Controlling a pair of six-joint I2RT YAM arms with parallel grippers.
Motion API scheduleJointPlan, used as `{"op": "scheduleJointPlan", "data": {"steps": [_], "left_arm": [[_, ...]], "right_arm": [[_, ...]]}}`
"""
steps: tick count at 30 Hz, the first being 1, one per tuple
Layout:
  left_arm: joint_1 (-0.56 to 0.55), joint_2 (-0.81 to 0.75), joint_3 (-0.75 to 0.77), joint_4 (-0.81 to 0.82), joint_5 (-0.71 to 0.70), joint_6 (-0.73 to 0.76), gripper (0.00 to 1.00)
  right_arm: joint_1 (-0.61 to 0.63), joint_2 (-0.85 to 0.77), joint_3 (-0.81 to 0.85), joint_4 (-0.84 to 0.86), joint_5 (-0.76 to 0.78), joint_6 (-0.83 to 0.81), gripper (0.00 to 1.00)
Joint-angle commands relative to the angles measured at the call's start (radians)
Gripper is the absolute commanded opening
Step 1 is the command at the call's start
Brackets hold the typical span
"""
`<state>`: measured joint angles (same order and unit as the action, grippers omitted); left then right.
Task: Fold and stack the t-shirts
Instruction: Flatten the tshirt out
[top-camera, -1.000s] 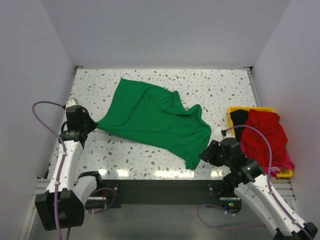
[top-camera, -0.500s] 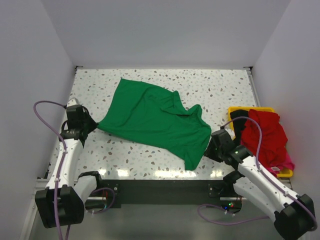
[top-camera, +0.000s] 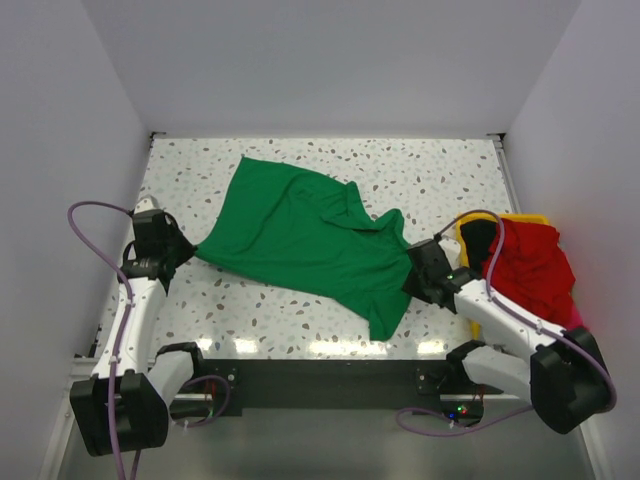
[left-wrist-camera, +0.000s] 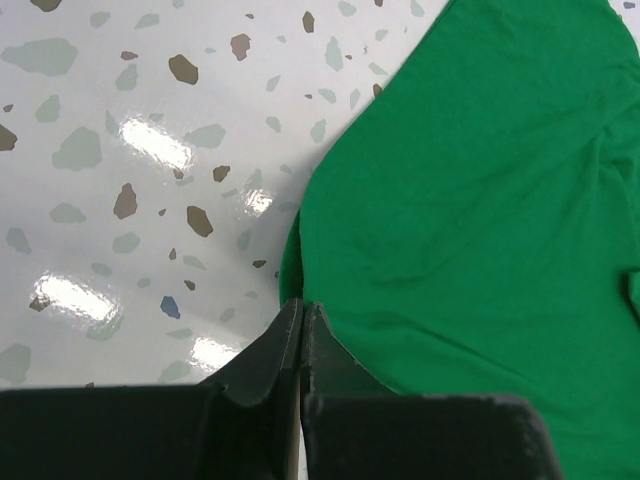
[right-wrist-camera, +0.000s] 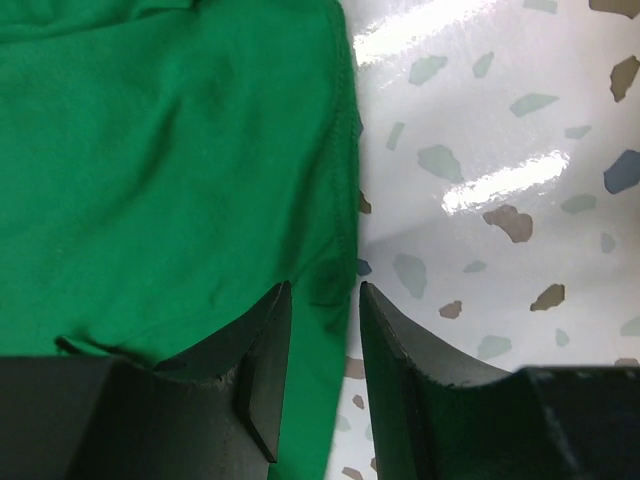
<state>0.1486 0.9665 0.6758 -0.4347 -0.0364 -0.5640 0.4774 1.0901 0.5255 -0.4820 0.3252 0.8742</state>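
To close on the hemmed edge (top-camera: 407, 285) (right-wrist-camera: 331, 293) just below its open fingers, my right gripper should lower slightly toward the shirt's middle first.
A bright green t-shirt (top-camera: 310, 240) lies spread and rumpled across the middle of the speckled table. My left gripper (top-camera: 186, 250) is shut on its left corner; the wrist view shows the jaws pressed together on the shirt's edge (left-wrist-camera: 310, 250). My right gripper (top-camera: 412, 272) is open at the shirt's right edge. In the right wrist view its fingers (right-wrist-camera: 270, 330) straddle the hemmed edge of the green shirt (right-wrist-camera: 180, 150), with cloth between them. A red t-shirt (top-camera: 535, 265) lies heaped over a black one (top-camera: 478, 237) at the right.
A yellow plastic bin (top-camera: 468, 222) holds the red, black and a bit of pink cloth (top-camera: 580, 322) at the table's right edge. White walls close in the table on the left, back and right.
My right arm has swung left and away from me, bringing the open gripper from near the green shirt's lower right corner to its right edge. The left gripper has stayed put.
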Motion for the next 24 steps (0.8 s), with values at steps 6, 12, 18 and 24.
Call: {"op": "scheduleJointPlan", "data": {"steps": [6, 12, 18, 24], "left_arm": [[0.008, -0.02, 0.01, 0.028, 0.016, 0.013, 0.0], [0.008, -0.04, -0.005, 0.028, 0.015, 0.006, 0.0], [0.009, -0.046, -0.019, 0.034, 0.021, -0.007, 0.0], [0.008, -0.051, -0.028, 0.04, 0.023, -0.008, 0.0]], "right_arm": [[-0.005, 0.066, 0.022, 0.103, 0.023, 0.025, 0.37], [-0.005, 0.051, 0.007, 0.091, 0.011, 0.017, 0.38], [-0.005, 0.114, 0.011, 0.109, -0.005, 0.0, 0.39], [-0.003, 0.131, -0.031, 0.157, -0.048, 0.009, 0.32]]}}
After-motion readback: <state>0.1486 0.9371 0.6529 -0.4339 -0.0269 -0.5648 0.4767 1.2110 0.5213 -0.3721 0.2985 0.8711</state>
